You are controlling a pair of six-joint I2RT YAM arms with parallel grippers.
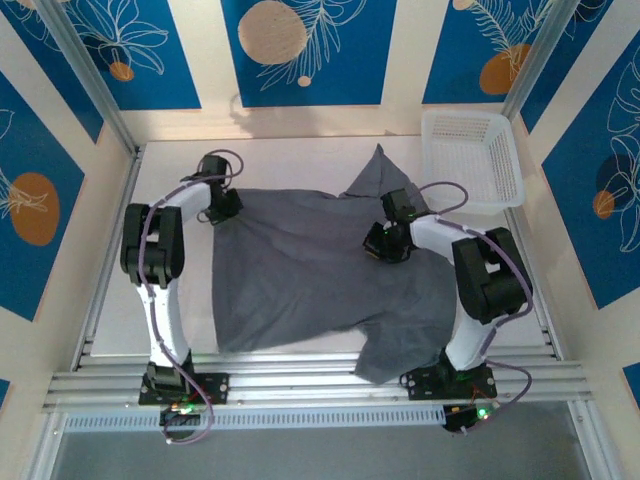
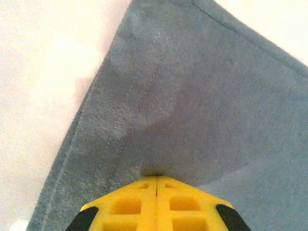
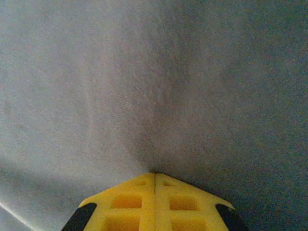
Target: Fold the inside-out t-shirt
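Observation:
The left gripper slides the t-shirt's corner outward onto bare table next, away from the basket, because a sleeve overhangs the near bar. Then it releases the corner.
The slate-grey inside-out t-shirt lies spread across the middle of the white table, one sleeve pointing to the far side and another hanging over the near rail. My left gripper is shut on the shirt's far-left corner; in the left wrist view the yellow jaws are pressed together, pinching the fabric next to a stitched hem. My right gripper is shut on the cloth right of the shirt's centre; its yellow jaws meet on a puckered fold of grey fabric.
A white mesh basket stands at the far right corner of the table, close to the far sleeve. Aluminium rails run along the near edge. Bare table lies left of the shirt.

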